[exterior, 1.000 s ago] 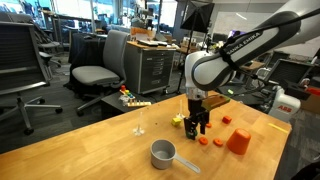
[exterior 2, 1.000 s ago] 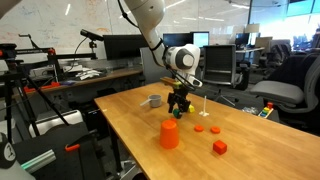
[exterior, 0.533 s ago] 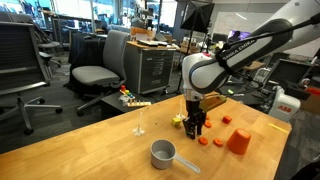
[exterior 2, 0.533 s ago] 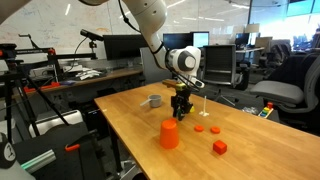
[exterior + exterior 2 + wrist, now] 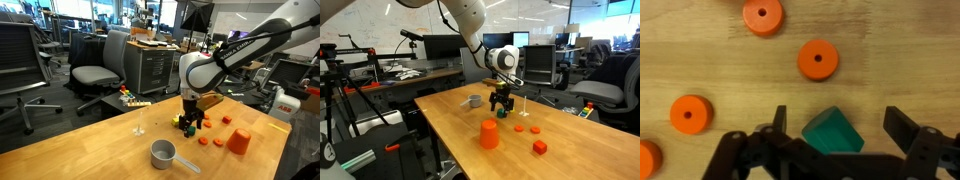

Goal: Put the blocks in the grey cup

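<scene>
My gripper is open, and the green block (image 5: 832, 133) lies slantwise between its fingers. It will turn until its fingers line up with the block's sides, and then close.
My gripper (image 5: 840, 125) is open and low over the wooden table, with the green block (image 5: 832, 133) lying between its fingers; a gap shows beside the right finger. Several orange round blocks (image 5: 818, 59) lie around it in the wrist view. In both exterior views the gripper (image 5: 188, 124) (image 5: 500, 104) stands over the blocks, with the yellow block (image 5: 177, 120) just beside it. The grey cup (image 5: 163, 153) (image 5: 474, 101) with its straight handle stands a short way off on the table. More orange-red blocks (image 5: 203, 141) (image 5: 519, 128) lie loose nearby.
A larger orange cup (image 5: 238, 141) (image 5: 489, 134) stands on the table near the blocks. A thin upright stick on a white base stands by the gripper. A colourful toy (image 5: 133, 98) lies at the table's far edge. Office chairs and desks surround the table.
The gripper has shifted slightly sideways, toward the green block, and now straddles it. Its fingers stay open. The blocks and cups have not moved.
</scene>
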You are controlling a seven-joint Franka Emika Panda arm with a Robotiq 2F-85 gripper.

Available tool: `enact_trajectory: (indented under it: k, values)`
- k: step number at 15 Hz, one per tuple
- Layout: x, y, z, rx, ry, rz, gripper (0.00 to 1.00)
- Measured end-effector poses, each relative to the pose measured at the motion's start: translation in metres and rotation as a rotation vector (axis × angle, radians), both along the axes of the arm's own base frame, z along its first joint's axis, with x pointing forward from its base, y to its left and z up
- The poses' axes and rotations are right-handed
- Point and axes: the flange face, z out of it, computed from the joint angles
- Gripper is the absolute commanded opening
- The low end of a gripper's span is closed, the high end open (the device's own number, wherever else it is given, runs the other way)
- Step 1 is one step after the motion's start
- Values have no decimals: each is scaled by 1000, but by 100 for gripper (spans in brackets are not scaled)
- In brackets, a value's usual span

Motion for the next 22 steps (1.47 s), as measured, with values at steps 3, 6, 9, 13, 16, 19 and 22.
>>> enact_trajectory:
  k: [3,6,9,13,16,19,22]
  values:
    - [3,-4,5,-28,8,20,100]
    - [2,-6,13,-111,64,74,100]
    - [-4,1,18,-215,162,144,100]
    - [-5,18,11,-317,219,244,100]
    - [3,28,2,-360,201,297,100]
    - [17,35,-2,-355,160,309,97]
    - [30,42,-5,-333,114,324,70]
